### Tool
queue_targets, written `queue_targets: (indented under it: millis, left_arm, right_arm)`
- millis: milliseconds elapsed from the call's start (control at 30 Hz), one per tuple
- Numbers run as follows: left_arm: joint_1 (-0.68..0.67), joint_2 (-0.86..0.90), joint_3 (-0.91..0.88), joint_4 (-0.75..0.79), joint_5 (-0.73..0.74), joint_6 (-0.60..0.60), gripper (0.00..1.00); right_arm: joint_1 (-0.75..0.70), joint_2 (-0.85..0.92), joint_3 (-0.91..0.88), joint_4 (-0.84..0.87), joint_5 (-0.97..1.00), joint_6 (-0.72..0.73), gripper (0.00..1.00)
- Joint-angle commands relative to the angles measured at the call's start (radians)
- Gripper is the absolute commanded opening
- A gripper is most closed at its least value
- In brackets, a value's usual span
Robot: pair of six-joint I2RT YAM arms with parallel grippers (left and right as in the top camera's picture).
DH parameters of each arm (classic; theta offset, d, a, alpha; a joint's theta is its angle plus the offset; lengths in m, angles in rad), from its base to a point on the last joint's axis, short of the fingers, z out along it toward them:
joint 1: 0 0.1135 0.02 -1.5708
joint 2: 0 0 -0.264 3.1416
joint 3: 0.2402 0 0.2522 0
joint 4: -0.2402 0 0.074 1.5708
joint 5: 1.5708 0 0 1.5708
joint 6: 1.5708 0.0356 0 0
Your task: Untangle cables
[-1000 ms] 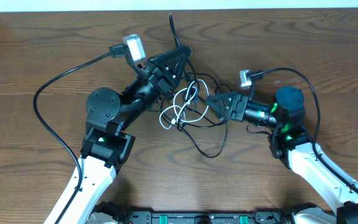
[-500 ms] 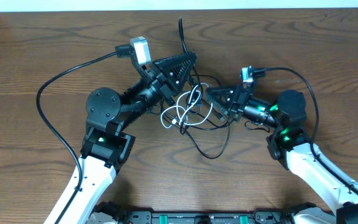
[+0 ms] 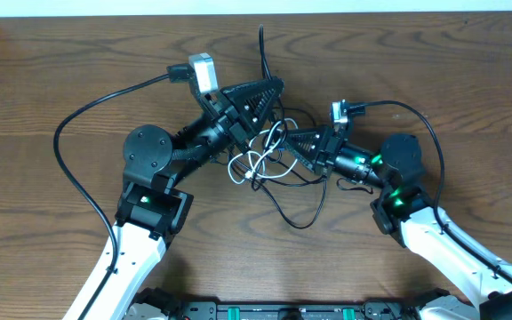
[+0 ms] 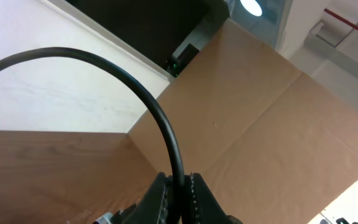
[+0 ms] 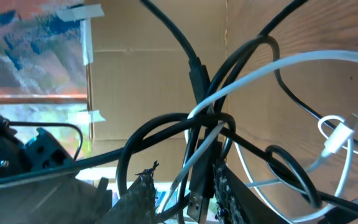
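My left gripper draws the black cable to the left in the overhead view next, over empty table, to get it away from the tangle.
The cables [image 3: 265, 160] lie tangled mid-table: thin black cords, one looping toward me [image 3: 302, 213], and a white cord [image 3: 254, 158]. My left gripper [image 3: 270, 86] stands at the tangle's far left edge, shut on a black cable [image 4: 164, 127] that pokes up past its tip [image 3: 261, 43]. In the left wrist view, that cable runs between the closed left gripper [image 4: 180, 182] pads. My right gripper [image 3: 293, 139] reaches into the tangle from the right. Its jaws stand part open around the white cord [image 5: 272, 71], black cords and a USB plug [image 5: 199, 196], which rests against one finger [image 5: 225, 186]. A gap shows on the other side of the right gripper [image 5: 182, 179].
Thick black arm wires arc over the table at the left [image 3: 69, 169] and right [image 3: 429, 133]. Cardboard walls [image 4: 260, 106] rise at the table's sides.
My right gripper has moved left into the tangle and its jaws have narrowed. The left gripper shifted slightly right with its black cable, then stayed still.
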Motion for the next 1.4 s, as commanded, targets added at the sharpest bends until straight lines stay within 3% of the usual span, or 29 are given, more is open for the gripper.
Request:
queue_targets:
  millis: [0,333,400,467,667,700,967,1233,1333,1367]
  left_arm:
    - [0.003,-0.001,0.041,0.012,0.055,0.016,0.08]
    - [-0.054,-0.001,0.041,0.050,0.068,-0.006,0.08]
    - [-0.064,-0.001,0.041,0.073,0.068,-0.018,0.08]
    - [-0.063,-0.001,0.041,0.089,0.067,-0.018,0.08]
    - [-0.011,-0.002,0.041,0.093,0.060,-0.018,0.08]
    - [0.020,-0.002,0.041,0.099,0.060,-0.018,0.08]
    - [0.177,-0.012,0.041,0.155,0.061,-0.077,0.08]
    - [0.306,-0.042,0.041,0.154,0.061,-0.089,0.08]
    - [0.332,-0.042,0.041,0.144,0.092,-0.089,0.08]
    - [0.335,-0.042,0.041,0.129,0.104,-0.089,0.12]
  right_arm:
    - [0.031,0.008,0.002,0.002,0.071,0.005,0.31]
    - [0.089,0.033,0.002,0.005,0.209,0.001,0.34]
    - [0.102,0.039,0.002,0.009,0.220,-0.029,0.11]
    - [0.111,0.039,0.002,-0.021,0.205,-0.150,0.01]
    - [0.103,0.039,0.002,-0.334,0.220,-0.443,0.01]
    - [0.091,0.039,0.002,-0.459,0.259,-0.531,0.01]
    - [0.017,0.039,0.002,-0.926,0.628,-0.617,0.01]
    - [-0.116,0.039,0.002,-1.055,0.787,-0.641,0.01]
    - [-0.182,0.029,0.002,-0.962,0.586,-0.795,0.01]
    - [-0.205,0.021,0.002,-0.911,0.465,-0.857,0.01]
